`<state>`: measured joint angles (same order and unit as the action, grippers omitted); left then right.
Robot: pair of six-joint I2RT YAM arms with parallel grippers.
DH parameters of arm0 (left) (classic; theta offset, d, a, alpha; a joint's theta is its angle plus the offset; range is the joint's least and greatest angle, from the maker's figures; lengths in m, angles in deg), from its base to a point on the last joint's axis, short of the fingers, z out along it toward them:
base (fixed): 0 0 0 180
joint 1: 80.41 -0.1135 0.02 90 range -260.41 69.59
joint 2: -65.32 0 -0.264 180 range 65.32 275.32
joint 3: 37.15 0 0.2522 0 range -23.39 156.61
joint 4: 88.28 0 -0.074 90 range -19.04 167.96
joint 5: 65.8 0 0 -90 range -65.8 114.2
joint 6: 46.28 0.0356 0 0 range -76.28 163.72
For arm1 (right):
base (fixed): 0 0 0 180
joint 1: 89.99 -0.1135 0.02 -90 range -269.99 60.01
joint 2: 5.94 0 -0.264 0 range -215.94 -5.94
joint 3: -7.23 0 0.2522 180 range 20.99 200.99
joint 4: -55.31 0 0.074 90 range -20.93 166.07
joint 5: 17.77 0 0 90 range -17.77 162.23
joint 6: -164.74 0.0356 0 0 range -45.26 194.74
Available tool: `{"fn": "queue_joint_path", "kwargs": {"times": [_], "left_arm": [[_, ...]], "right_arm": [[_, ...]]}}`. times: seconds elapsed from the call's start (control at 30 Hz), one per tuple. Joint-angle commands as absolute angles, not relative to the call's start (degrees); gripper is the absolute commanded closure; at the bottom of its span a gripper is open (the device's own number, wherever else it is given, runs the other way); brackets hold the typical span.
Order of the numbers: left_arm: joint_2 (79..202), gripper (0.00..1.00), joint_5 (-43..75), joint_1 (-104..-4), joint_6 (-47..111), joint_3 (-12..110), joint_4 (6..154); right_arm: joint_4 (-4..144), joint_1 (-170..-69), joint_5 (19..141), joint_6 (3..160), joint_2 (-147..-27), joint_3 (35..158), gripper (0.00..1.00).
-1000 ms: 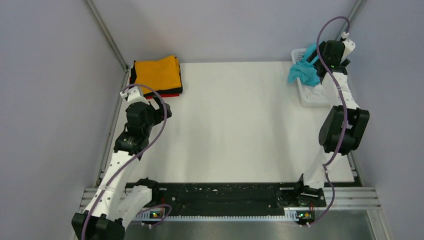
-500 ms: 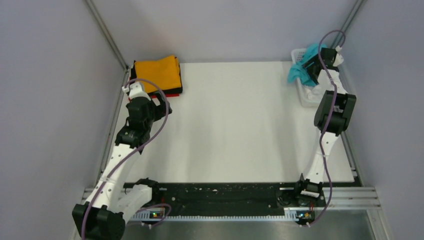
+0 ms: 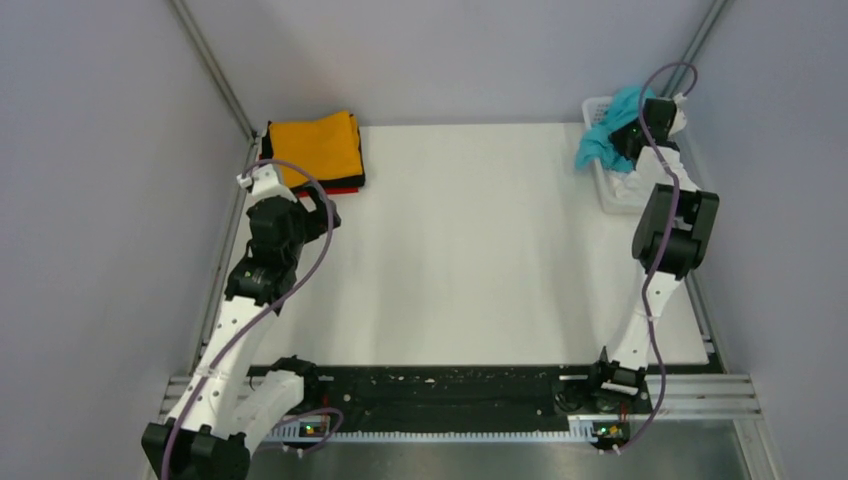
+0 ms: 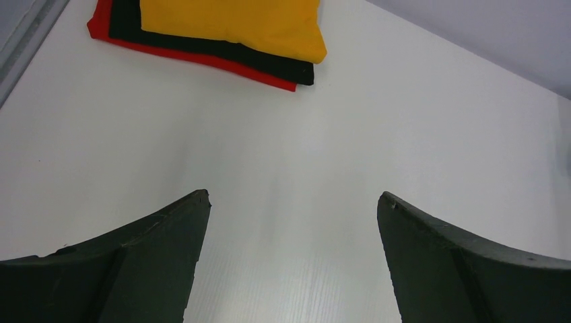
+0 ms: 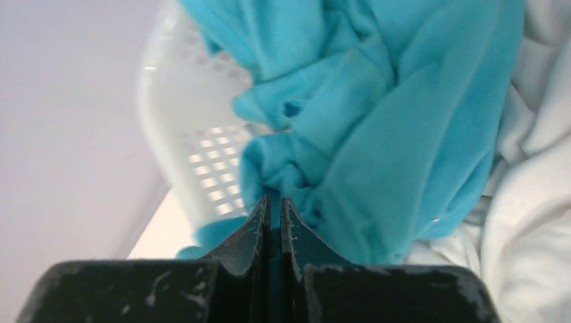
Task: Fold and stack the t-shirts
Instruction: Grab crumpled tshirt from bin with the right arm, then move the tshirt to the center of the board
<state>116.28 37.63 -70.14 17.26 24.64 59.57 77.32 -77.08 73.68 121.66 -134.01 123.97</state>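
My right gripper lifts the teal t-shirt [image 3: 607, 135] up from the basket next. Then it will carry it across and drop it from above onto the tabletop between basket and stack [image 3: 487, 227], since that spot is bare.
A crumpled teal t-shirt [image 3: 607, 135] [image 5: 377, 114] hangs over the rim of the white lattice basket [image 3: 622, 192] [image 5: 195, 134] at the far right. My right gripper [image 3: 632, 131] [image 5: 275, 202] is shut on a fold of this teal cloth. A white t-shirt [image 5: 532, 202] lies under it in the basket. At the far left sits a folded stack: an orange t-shirt [image 3: 314, 147] [image 4: 236, 20] on a black one [image 4: 202, 47] on a red one [image 4: 195, 59]. My left gripper [image 3: 318, 204] [image 4: 291, 202] hovers open over bare table, near side of the stack.
The white table [image 3: 470, 240] spreads between the stack and the basket. Grey walls and metal frame rails [image 3: 212, 70] close in the back and sides. A black rail [image 3: 440, 392] with both arm bases runs along the near edge.
My right gripper has moved down into the basket and shut on the teal t-shirt. The left arm has shifted slightly and stays open.
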Motion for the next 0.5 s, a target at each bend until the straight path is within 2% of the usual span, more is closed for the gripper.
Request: {"fn": "queue_joint_path", "kwargs": {"times": [0.0, 0.3, 0.47], "left_arm": [[113.4, 0.01, 38.2, -70.3, 16.8, 24.3, 61.6], [110.2, 0.01, 37.7, -70.3, 14.8, 21.1, 63.5], [109.7, 0.01, 37.3, -70.3, 13.7, 19.7, 64.7]], "right_arm": [[69.6, -77.3, 75.7, 114.9, -119.4, 124.5, 1.0], [66.2, -77.8, 91.1, 110.8, -106.0, 125.5, 1.0], [68.1, -83.4, 101.3, 107.6, -101.5, 130.7, 1.0]]}}
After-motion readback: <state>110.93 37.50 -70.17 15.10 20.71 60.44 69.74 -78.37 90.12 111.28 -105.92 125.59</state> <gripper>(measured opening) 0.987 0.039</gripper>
